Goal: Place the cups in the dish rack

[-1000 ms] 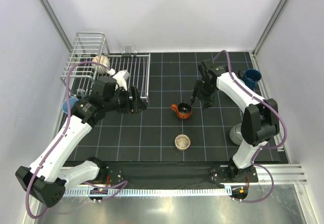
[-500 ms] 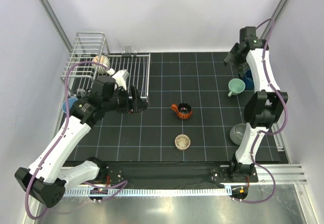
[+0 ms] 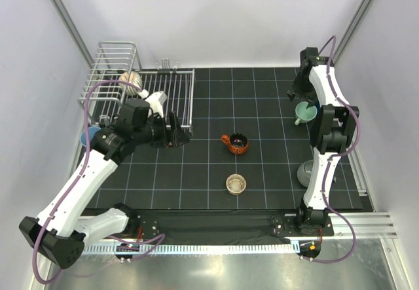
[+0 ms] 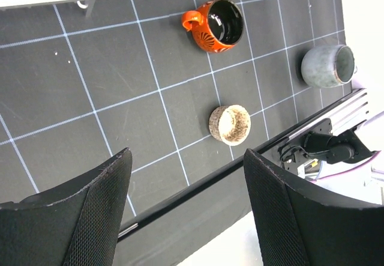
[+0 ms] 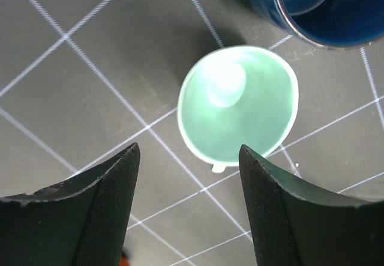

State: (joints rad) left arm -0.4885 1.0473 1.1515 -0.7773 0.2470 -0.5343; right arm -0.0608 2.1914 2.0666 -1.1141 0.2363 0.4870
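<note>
The pale green cup (image 3: pixel 305 112) is below my right gripper. My right gripper will move its open fingers down over the side of the pale green cup's rim that is away from the dark blue cup standing close.
The dish rack (image 3: pixel 145 88) stands at the back left with a ribbed cream cup (image 3: pixel 133 80) in it. An orange-brown cup (image 3: pixel 236 143) (image 4: pixel 216 24), a small tan cup (image 3: pixel 236 184) (image 4: pixel 230 123) and a grey cup (image 3: pixel 306 172) (image 4: pixel 327 66) stand on the mat. My left gripper (image 3: pixel 178 131) (image 4: pixel 186 155) hovers open and empty by the rack's front corner. My right gripper (image 3: pixel 296 96) (image 5: pixel 188 149) hangs open just above a pale green cup (image 3: pixel 305 112) (image 5: pixel 237 102), beside a dark blue cup (image 5: pixel 318 8).
A light blue tumbler (image 3: pixel 88 135) sits at the mat's left edge behind my left arm. White walls close in the left, back and right. A metal rail (image 3: pixel 366 221) runs along the near right edge.
My right arm has swung from beside the orange-brown cup to the far right and now hangs over the pale green cup, its jaws a little wider. The left arm has not moved.
</note>
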